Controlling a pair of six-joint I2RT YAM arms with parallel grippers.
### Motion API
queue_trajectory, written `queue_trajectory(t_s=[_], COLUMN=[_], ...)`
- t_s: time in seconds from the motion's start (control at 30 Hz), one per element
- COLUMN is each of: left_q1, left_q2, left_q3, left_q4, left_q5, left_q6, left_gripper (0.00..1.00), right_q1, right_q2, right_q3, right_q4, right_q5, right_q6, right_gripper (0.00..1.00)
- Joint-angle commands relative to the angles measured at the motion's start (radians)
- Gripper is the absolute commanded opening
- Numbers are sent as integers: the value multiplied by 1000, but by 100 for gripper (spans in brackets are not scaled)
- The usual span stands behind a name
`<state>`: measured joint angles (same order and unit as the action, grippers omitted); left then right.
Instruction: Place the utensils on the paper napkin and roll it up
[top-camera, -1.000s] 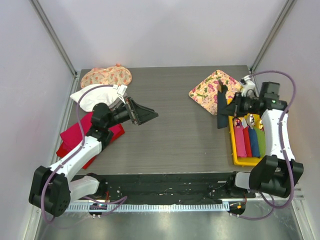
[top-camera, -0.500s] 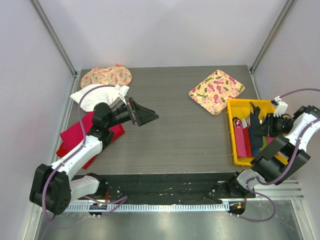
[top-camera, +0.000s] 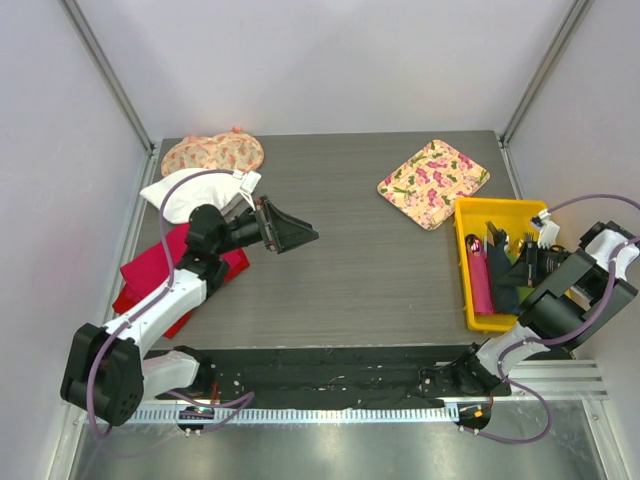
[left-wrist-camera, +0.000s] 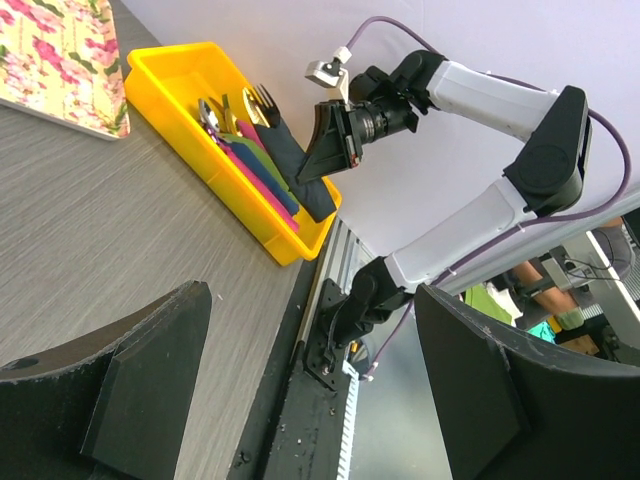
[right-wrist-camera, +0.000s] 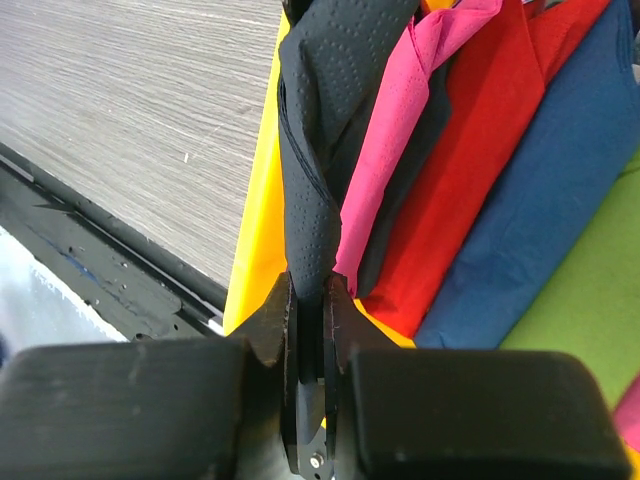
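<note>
The robot's right gripper will next lower the paper napkin into the yellow tray, down beside the pink and red napkins, and open, because the paper napkin still hangs above the tray's rim (right-wrist-camera: 255, 230).
My right gripper (top-camera: 522, 270) is shut on the paper napkin (top-camera: 504, 287), a dark navy-black sheet that hangs folded over the yellow tray (top-camera: 470, 215). In the right wrist view the napkin (right-wrist-camera: 320, 120) is pinched between the fingertips of that gripper (right-wrist-camera: 310, 290), above the tray's rim (right-wrist-camera: 255, 230). The utensils (left-wrist-camera: 262, 100), silver cutlery, lie at the tray's far end; in the top view they (top-camera: 495, 238) are partly hidden. My left gripper (top-camera: 300, 235) is open and empty above the table's left side, also seen in its own view (left-wrist-camera: 310, 340).
Pink (right-wrist-camera: 400, 150), red (right-wrist-camera: 480, 160), blue (right-wrist-camera: 560, 200) and green (right-wrist-camera: 590, 300) napkins lie in the tray. A stiff floral board (top-camera: 432, 182) lies beside the tray. A floral cloth (top-camera: 212, 153), a white cloth (top-camera: 195, 192) and a red cloth (top-camera: 150, 275) lie at the left.
My right arm has swung from beside the floral board back to the right and down over the yellow tray, still carrying the dark napkin. The left arm has barely moved.
</note>
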<state>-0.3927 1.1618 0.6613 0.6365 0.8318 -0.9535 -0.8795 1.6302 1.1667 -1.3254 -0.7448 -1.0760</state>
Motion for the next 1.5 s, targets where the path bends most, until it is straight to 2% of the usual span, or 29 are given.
queue_trajectory(t_s=[0.0, 0.23, 0.6, 1.0, 1.47], left_q1=[-6, -14, -12, -12, -12], left_q2=[21, 35, 13, 7, 45], left_q3=[7, 8, -8, -60, -69], left_q4=[42, 43, 14, 65, 95], left_q5=[16, 10, 23, 29, 18], left_q6=[7, 15, 84, 76, 56], left_gripper=[87, 87, 92, 92, 93], right_q1=[-7, -7, -7, -3, -6], right_q2=[17, 77, 123, 298, 306], right_q3=[-9, -15, -15, 74, 13], right_q4=[-179, -182, -181, -173, 117], right_q5=[-77, -103, -80, -114, 28], right_q6=[-36, -48, -30, 16, 200], right_gripper=[1, 1, 1, 1, 6])
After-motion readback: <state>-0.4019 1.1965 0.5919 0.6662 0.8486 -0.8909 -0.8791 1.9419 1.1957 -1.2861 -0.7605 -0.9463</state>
